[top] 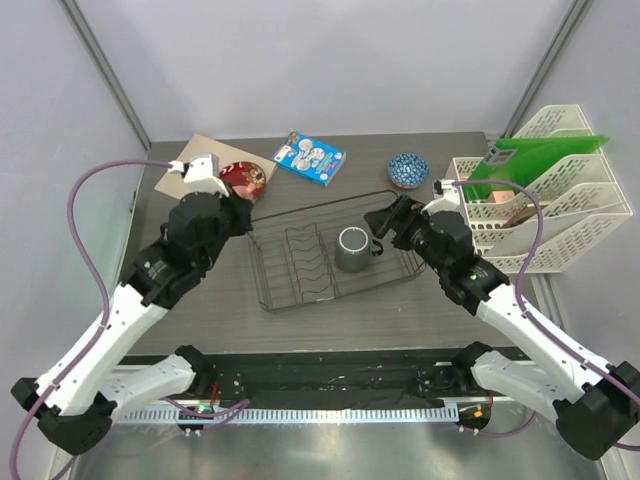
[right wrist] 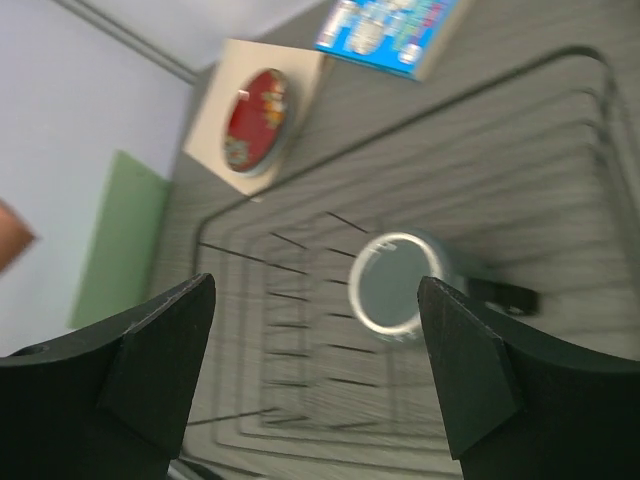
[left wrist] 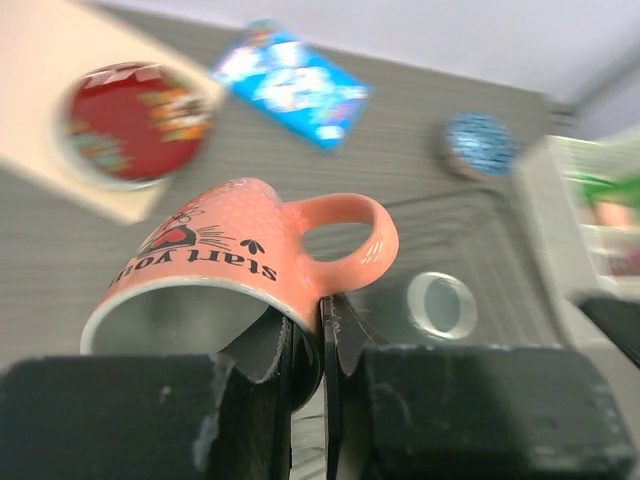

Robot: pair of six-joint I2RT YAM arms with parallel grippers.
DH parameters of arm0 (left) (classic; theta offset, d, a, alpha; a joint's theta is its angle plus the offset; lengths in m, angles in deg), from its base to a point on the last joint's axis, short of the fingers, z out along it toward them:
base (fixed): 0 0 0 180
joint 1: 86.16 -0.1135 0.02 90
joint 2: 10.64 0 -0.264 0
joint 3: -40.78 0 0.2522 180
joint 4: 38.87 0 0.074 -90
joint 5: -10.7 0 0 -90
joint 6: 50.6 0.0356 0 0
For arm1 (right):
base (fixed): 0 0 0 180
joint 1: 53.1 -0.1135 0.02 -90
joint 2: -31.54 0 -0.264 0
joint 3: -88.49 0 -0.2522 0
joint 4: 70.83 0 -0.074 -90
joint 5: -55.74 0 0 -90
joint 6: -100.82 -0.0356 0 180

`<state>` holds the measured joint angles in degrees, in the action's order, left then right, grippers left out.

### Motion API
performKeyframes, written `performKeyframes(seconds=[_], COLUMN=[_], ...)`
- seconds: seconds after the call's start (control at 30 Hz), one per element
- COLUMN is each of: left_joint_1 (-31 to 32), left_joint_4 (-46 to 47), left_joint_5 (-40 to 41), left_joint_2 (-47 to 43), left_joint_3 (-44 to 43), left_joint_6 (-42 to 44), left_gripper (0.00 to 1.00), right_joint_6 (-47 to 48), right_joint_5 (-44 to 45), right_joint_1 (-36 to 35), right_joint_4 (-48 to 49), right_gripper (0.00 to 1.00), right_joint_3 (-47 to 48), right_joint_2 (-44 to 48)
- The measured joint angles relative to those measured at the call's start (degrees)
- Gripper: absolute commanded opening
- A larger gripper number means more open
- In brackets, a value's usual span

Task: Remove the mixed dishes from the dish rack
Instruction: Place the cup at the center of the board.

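Observation:
Next, my left gripper shifts off the rack's end and lowers the mug upright onto the bare table that shows beside the rack near the beige board (top: 205,152).
My left gripper (left wrist: 315,312) is shut on the rim wall of the pinkish-brown mug (left wrist: 235,250), which is tipped on its side with its handle to the right; in the top view the gripper (top: 238,212) is by the rack's left end. The dark grey mug (top: 352,249) stands upside down in the black wire dish rack (top: 290,262). My right gripper (right wrist: 315,300) is open above the rack (right wrist: 255,258), with the grey mug (right wrist: 393,282) below and slightly left of it. The red patterned plate (top: 245,180) lies on a beige board. The blue-and-white bowl (top: 408,170) sits on the table behind the rack.
A blue illustrated packet (top: 310,158) lies behind the rack. A white slotted file organiser (top: 560,215) with green folders stands at the right edge. The beige board (top: 195,160) sits at the back left corner.

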<state>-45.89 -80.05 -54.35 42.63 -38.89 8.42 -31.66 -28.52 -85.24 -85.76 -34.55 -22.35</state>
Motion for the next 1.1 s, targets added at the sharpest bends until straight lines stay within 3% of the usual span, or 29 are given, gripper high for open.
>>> performKeyframes(seconds=[0.1,0.2,0.3,0.53,0.87,0.93,0.97,1.1], left_joint_1=[-8.17,-17.79,-23.06,-25.55,-29.18,-30.25,-30.53,-31.34], left_joint_4=[-7.56,-12.35,-14.97,-15.76,-11.61,-11.02,-10.95,-10.62], left_joint_5=[2.43,0.48,-2.08,-7.96,-13.64,-14.67,-14.86,-15.63], left_joint_2=[4.20,10.38,17.62,31.32,42.91,43.82,43.93,44.15], left_joint_3=[-2.78,-2.40,-1.40,-1.60,-2.56,-2.95,-3.15,-3.89], left_joint_6=[-0.11,-0.31,-0.63,-3.37,-6.10,-6.34,-6.34,-6.29], left_gripper=[0.00,0.00,0.00,0.00,0.00,0.06,0.19,0.51], right_joint_6=[2.12,3.34,3.85,4.11,5.51,5.68,5.75,6.01], right_joint_5=[3.02,4.04,4.09,4.00,4.02,4.02,4.02,4.02], right_joint_1=[0.00,0.00,0.00,0.00,0.00,0.00,0.00,0.00], right_joint_4=[-4.72,-6.71,-7.19,-7.32,-7.52,-7.50,-7.50,-7.43], right_gripper=[0.87,0.86,0.86,0.86,0.86,0.86,0.86,0.86], right_joint_3=[-1.64,-1.92,-2.08,-4.33,-4.66,-4.66,-4.66,-4.66], right_joint_2=[1.18,1.25,1.27,2.43,3.17,3.15,3.13,2.91])
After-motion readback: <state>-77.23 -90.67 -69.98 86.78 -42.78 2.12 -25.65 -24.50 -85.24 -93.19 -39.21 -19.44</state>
